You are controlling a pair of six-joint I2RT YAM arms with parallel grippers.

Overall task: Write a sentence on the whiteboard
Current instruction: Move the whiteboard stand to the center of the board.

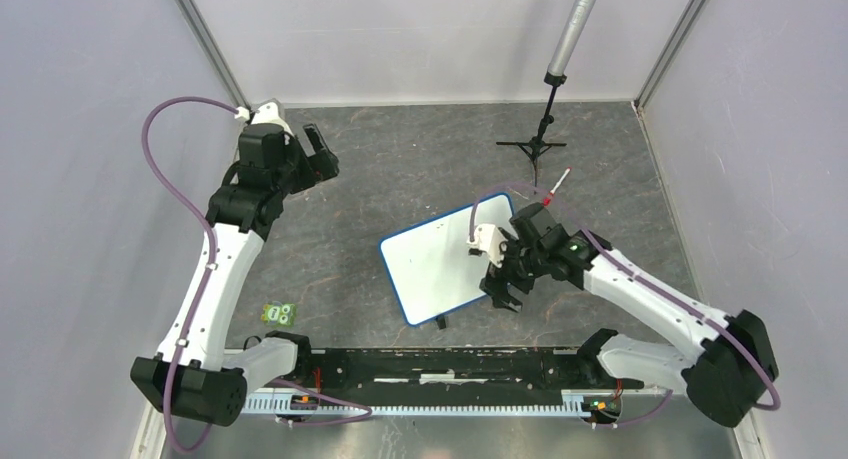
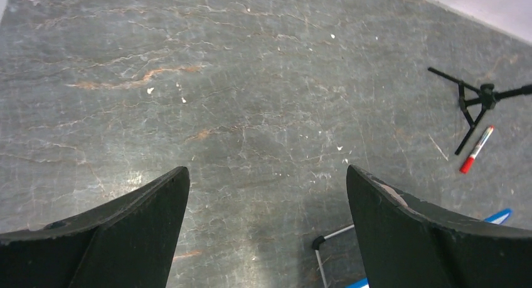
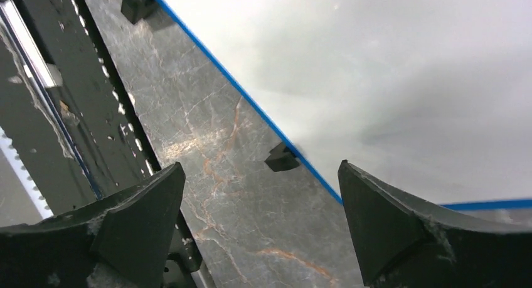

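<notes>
The robot's right gripper next needs to move outward and down to close around the red marker's white body [image 1: 561,180] for writing, as it lies outward, beyond the blank whiteboard.
The whiteboard [image 1: 435,264] lies tilted in the middle of the table, white with a blue rim. Its face is blank; no sentence shows on it. My right gripper [image 1: 503,291] is open and empty over the board's near right edge. In the right wrist view [image 3: 260,169] its jaws straddle the blue rim, with the whiteboard [image 3: 376,62] and a black foot [image 3: 282,157] beyond. A red marker [image 1: 559,182] lies on the table beyond the board, also seen in the left wrist view [image 2: 477,150]. My left gripper [image 1: 322,151] is open and empty at the far left, above bare table [image 2: 266,175].
A black tripod [image 1: 535,144] with a grey pole stands at the back right, next to the marker. A small green object [image 1: 279,312] lies near the left arm's base. A black rail [image 1: 430,364] runs along the near edge. Grey walls enclose three sides.
</notes>
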